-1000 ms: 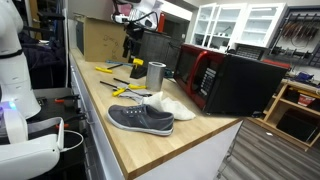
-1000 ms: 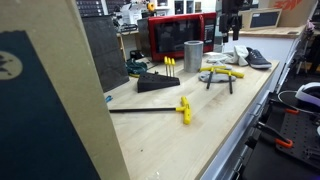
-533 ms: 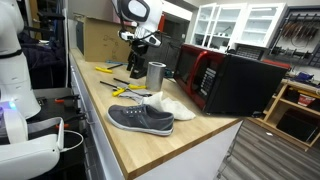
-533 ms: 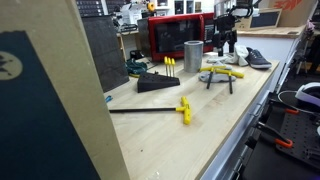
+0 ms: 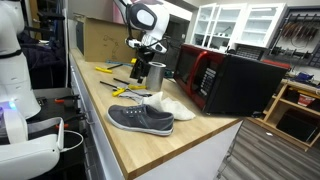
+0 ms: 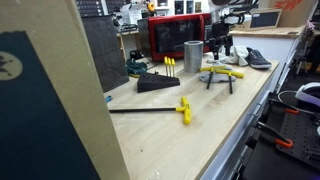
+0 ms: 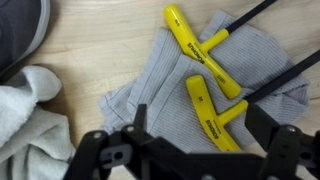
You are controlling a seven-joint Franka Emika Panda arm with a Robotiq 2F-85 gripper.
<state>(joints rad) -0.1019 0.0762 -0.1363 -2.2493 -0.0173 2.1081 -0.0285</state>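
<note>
Next, my gripper lowers from above the grey cloth [image 7: 150, 85] onto the yellow handle of the T-handle tool [image 7: 211, 115] below it. Its spread fingers already are on either side of that handle.
My gripper [image 7: 202, 128] is open and empty, with its black fingers [image 7: 139, 122] spread on either side of a yellow T-handle tool [image 7: 212, 108]. A second yellow T-handle tool [image 7: 198, 50] lies beside it, and both rest on a grey cloth [image 7: 150, 85]. In both exterior views the gripper [image 5: 140, 70] [image 6: 222, 46] hangs just above these tools [image 5: 126, 90] [image 6: 222, 72], next to a metal cup [image 5: 156, 76] [image 6: 193, 55].
A grey shoe [image 5: 140, 118] [image 7: 22, 30] and a white cloth [image 5: 170, 106] [image 7: 30, 115] lie near the wooden bench's end. A red and black microwave [image 5: 225, 80] and a cardboard box [image 5: 100, 38] stand at the back. A yellow-handled tool [image 6: 184, 108] and a black tool holder [image 6: 158, 80] lie farther along.
The arm has come down and moved slightly toward the metal cup, bringing the open gripper lower over the yellow tools. Nothing on the bench has moved.
</note>
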